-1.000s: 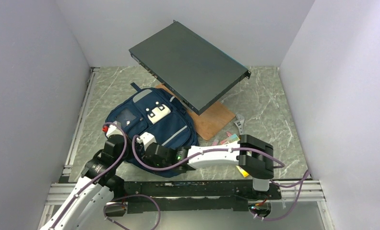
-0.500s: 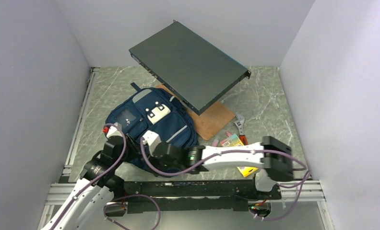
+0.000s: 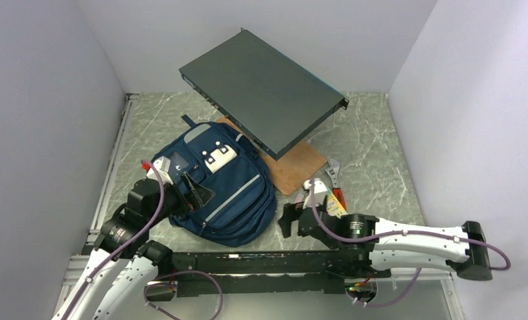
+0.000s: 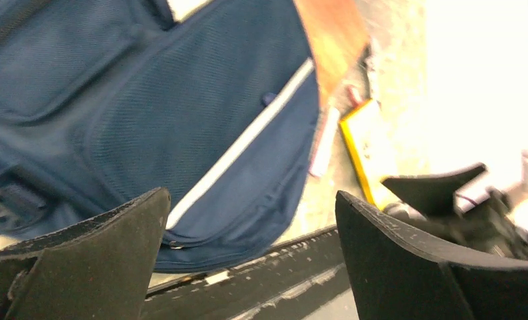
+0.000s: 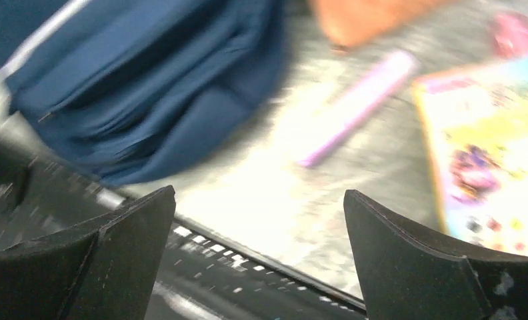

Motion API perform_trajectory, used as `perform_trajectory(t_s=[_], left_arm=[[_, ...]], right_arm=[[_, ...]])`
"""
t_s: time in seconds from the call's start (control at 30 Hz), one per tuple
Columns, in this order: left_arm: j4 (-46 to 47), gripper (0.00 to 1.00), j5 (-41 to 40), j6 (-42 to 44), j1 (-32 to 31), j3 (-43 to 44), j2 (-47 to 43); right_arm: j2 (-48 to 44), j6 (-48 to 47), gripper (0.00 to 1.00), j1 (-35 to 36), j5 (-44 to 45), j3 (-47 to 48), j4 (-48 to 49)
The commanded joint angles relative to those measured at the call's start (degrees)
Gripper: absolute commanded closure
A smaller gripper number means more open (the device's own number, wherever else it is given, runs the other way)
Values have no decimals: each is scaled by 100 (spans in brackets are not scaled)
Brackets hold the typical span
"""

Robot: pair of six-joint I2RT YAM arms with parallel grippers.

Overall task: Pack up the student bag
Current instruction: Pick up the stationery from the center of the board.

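The robot's right gripper will next move to its right in the top view and down onto the edge of the yellow box that is away from the bag, because the box lies unpacked below.
The student bag (image 3: 231, 190) is a navy backpack with light grey stripes, lying flat on the marble table left of centre. My left gripper (image 3: 196, 190) hovers over the bag's left front, jaws wide open and empty. In the left wrist view the bag (image 4: 181, 113) fills the upper left beyond the open left gripper (image 4: 251, 253). My right gripper (image 3: 289, 220) is off the bag's lower right corner, apart from it, open and empty. The right wrist view is blurred: the bag's corner (image 5: 148, 80) lies at upper left beyond the open right gripper (image 5: 258, 247).
A yellow box and a purple pen (image 5: 358, 107) lie right of the bag. A wrench (image 3: 333, 175) lies by a wooden board (image 3: 295, 167). A dark flat box (image 3: 261, 90) leans over the board. The black rail (image 3: 261, 260) runs along the near edge.
Both grippers have opened from nearly shut to wide. The right arm has swung away from the bag's near edge to the right. The left gripper has moved up over the bag.
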Motion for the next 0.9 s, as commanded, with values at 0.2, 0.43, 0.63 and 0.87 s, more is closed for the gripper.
perform_trajectory(t_s=[0.2, 0.43, 0.63, 0.87], left_arm=[[1301, 0, 1985, -304, -42, -552, -210], [1751, 0, 2303, -594, -330, -895, -365], [2627, 0, 1868, -981, -1247, -1149, -71], [3109, 0, 826, -877, -2787, -585, 1161]], right_arm=[[-613, 130, 0, -4856, -710, -570, -368], [-501, -50, 0, -7720, -2112, -877, -312], [-921, 102, 0, -8100, -3354, -1305, -459], [-1548, 194, 0, -8100, -4426, -1474, -1119]])
